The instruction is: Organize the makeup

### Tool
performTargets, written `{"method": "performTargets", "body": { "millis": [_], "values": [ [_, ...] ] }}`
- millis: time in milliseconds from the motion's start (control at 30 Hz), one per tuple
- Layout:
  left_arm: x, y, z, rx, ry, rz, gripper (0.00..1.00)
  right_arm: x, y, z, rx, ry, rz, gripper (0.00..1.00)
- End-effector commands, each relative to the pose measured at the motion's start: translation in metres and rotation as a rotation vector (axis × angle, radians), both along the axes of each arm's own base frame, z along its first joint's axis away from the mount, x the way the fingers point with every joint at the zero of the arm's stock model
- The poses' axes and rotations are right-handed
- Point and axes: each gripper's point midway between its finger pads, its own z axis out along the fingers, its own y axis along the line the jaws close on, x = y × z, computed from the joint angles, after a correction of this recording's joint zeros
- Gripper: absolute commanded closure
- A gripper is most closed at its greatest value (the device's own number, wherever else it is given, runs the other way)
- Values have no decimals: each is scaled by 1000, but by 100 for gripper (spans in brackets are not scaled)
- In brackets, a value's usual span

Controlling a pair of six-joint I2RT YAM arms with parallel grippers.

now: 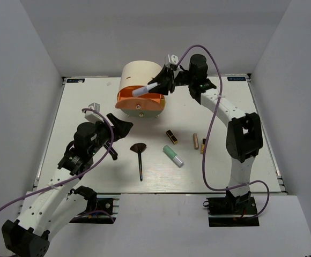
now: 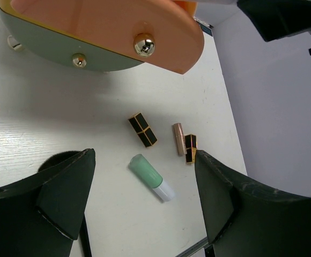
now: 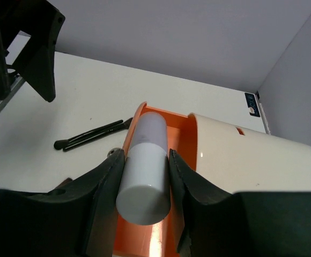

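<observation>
Next, my right gripper shifts to the left in the top view, then lowers the small white bottle into the orange drawer, which stands open beneath it.
My right gripper (image 1: 156, 85) is shut on the small white bottle (image 1: 143, 91) and holds it over the open orange drawer (image 1: 139, 99) of the round cream box (image 1: 138, 75). The right wrist view shows the bottle (image 3: 145, 182) between the fingers, above the drawer (image 3: 180, 134). My left gripper (image 1: 119, 126) is open and empty, above the table. On the table lie the fan brush (image 1: 139, 155), a lipstick (image 1: 171, 136), the mint tube (image 1: 172, 156), the rose-gold tube (image 1: 195, 141) and a second lipstick (image 1: 203, 145). Thin black brush handles (image 3: 91, 135) lie beyond the drawer.
The left wrist view looks between its open fingers (image 2: 64, 198) at the mint tube (image 2: 151, 176), a lipstick (image 2: 142, 129), the rose-gold tube (image 2: 178, 138) and the second lipstick (image 2: 190, 148). The orange drawer's knob (image 2: 144, 44) sits above a lower drawer's knob (image 2: 79, 60). Grey walls enclose the table.
</observation>
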Motion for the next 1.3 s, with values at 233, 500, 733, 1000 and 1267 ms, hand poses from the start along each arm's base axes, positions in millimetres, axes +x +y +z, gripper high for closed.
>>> {"method": "performTargets", "body": {
  "millis": [233, 500, 733, 1000, 1267],
  "values": [
    [-2, -2, 1, -16, -6, -7, 16, 4, 21, 20, 112, -132, -15, 100],
    [-1, -3, -1, -14, -2, -12, 16, 10, 35, 6, 118, -130, -68, 100],
    [-2, -3, 0, -16, -3, -11, 16, 22, 43, -4, 120, -126, -142, 100],
    [-2, -4, 0, -19, -3, -17, 16, 22, 41, -14, 103, -99, -167, 75],
    [-1, -9, 2, -33, -7, -37, 16, 17, 39, -16, 92, -94, -165, 53]
  ]
}}
